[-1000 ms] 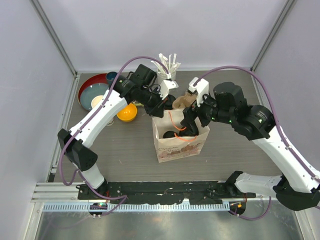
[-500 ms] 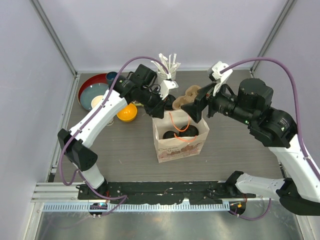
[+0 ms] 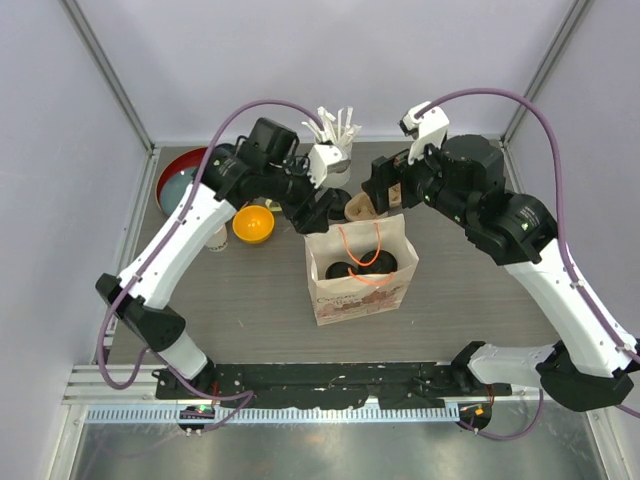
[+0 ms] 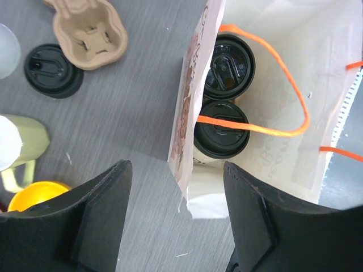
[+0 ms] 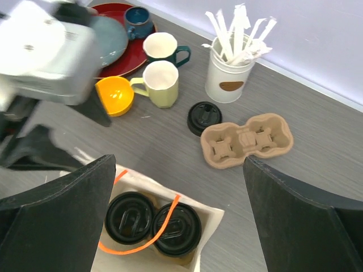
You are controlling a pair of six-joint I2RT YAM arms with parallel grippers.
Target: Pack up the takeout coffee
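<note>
The right gripper moves outward and down onto the white tin's stirrers next, since they stand below it, outward and to its left in the top view.
The takeout coffee is two white cups with black lids [image 5: 129, 217] [image 5: 177, 228]. Both stand side by side inside the open paper bag [image 3: 352, 296] with orange string handles. From the left wrist the same lids [image 4: 228, 67] [image 4: 222, 137] show inside the bag [image 4: 185, 130]. My left gripper [image 4: 176, 226] [image 3: 322, 208] hovers open above the bag's back left corner, its fingers either side of the rim and apart from it. My right gripper [image 5: 178, 218] [image 3: 385, 195] hangs open high above the bag's back edge, empty.
Behind the bag lie a cardboard cup carrier [image 5: 247, 140] and a loose black lid [image 5: 204, 117]. A white tin of stirrers [image 5: 228, 76] stands at the back. To the left are mugs [image 5: 159, 84] [image 5: 161, 50], an orange bowl [image 5: 114, 95] and a red plate [image 3: 180, 168].
My right gripper rose out of the bag and drew back, opening wider. My left gripper went from shut at the bag's rim to open and lifted a little.
</note>
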